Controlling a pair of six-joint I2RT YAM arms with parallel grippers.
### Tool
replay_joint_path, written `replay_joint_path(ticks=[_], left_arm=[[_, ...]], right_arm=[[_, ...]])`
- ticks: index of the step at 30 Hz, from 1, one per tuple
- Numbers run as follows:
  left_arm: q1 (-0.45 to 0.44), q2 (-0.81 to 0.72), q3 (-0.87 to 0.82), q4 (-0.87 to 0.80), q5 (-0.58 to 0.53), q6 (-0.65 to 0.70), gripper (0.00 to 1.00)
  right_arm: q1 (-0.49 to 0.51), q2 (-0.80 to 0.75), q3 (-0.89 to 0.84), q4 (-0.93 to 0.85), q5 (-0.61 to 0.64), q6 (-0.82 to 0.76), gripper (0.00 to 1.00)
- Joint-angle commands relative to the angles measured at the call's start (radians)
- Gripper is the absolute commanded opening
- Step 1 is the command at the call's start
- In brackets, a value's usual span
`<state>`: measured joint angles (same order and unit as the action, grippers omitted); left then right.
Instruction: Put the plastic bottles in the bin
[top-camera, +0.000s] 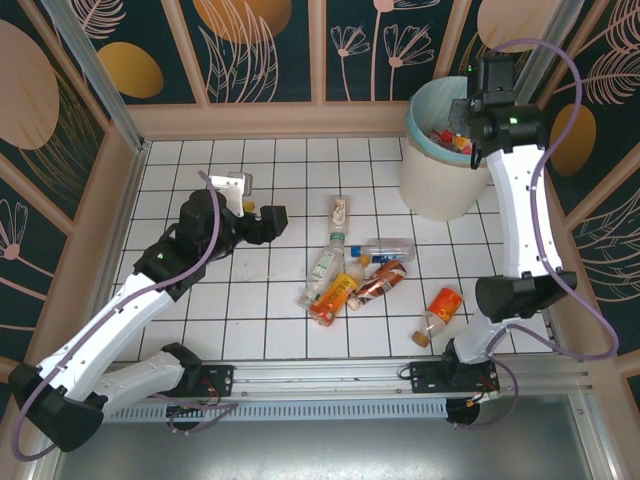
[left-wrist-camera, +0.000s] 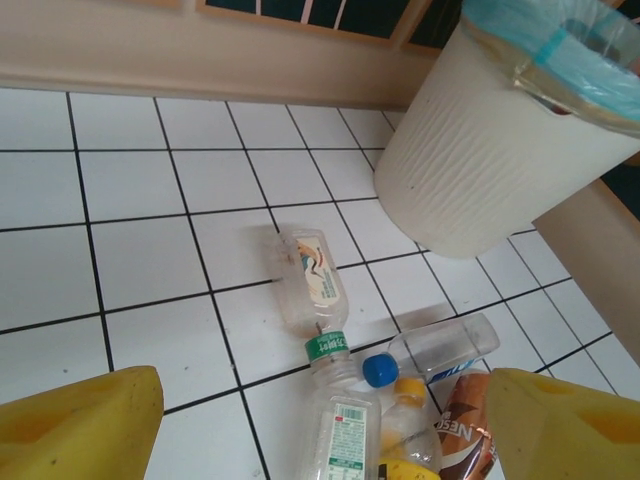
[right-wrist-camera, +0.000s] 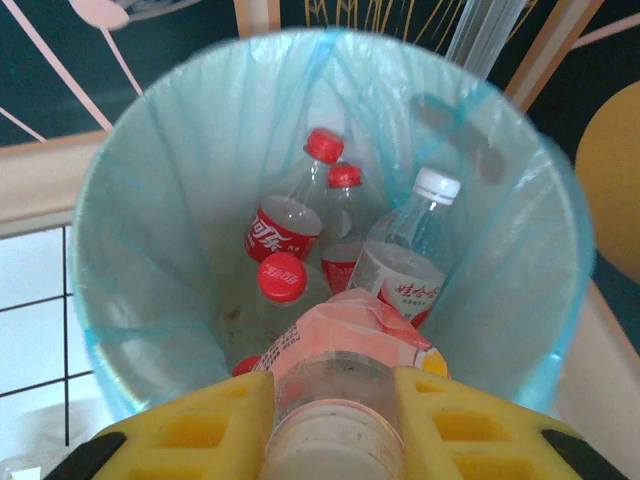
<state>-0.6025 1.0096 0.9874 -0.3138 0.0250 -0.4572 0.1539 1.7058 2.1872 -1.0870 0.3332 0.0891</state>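
Note:
The pink-labelled bottle still hangs above the red-capped bottles inside the bin, so my right gripper will lower it through the bin's opening toward them and let it go there.
Several plastic bottles (top-camera: 345, 265) lie in a loose pile on the white tiled floor, and one with an orange label (top-camera: 441, 308) lies apart to the right. My left gripper (top-camera: 268, 225) hovers left of the pile, open and empty. In its wrist view its yellow fingers (left-wrist-camera: 85, 425) frame a green-capped bottle (left-wrist-camera: 340, 420), a blue-capped bottle (left-wrist-camera: 440, 350) and a pale-labelled bottle (left-wrist-camera: 312, 280). My right gripper (right-wrist-camera: 335, 420) is shut on a pink-labelled bottle (right-wrist-camera: 345, 335), held over the mouth of the bin (right-wrist-camera: 150, 250). Inside lie red-labelled bottles (right-wrist-camera: 285, 225) and a white-capped one (right-wrist-camera: 405, 270).
The off-white bin (top-camera: 430, 190) stands at the far right corner, close to the wooden wall (top-camera: 270, 118). Wooden borders run along the left and right sides of the floor. Open tiles lie between the left gripper and the back wall.

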Motion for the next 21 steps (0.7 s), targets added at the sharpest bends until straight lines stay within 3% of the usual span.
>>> replay_joint_path(ticks=[1,13,21], left_arm=[[-0.002,0.022,0.018,-0.04,-0.007,-0.007,0.84],[-0.002,0.088,0.027,-0.052,-0.03,-0.035,0.83],[-0.002,0.124,0.039,-0.048,-0.03,-0.038,0.83]], right_arm=[[-0.028,0.019,0.024,-0.08,-0.081,0.026,0.19],[-0.109,0.059,-0.183,0.02,-0.22,0.029,0.27],[-0.139,0.083,-0.293,0.106,-0.237,0.034,0.32]])
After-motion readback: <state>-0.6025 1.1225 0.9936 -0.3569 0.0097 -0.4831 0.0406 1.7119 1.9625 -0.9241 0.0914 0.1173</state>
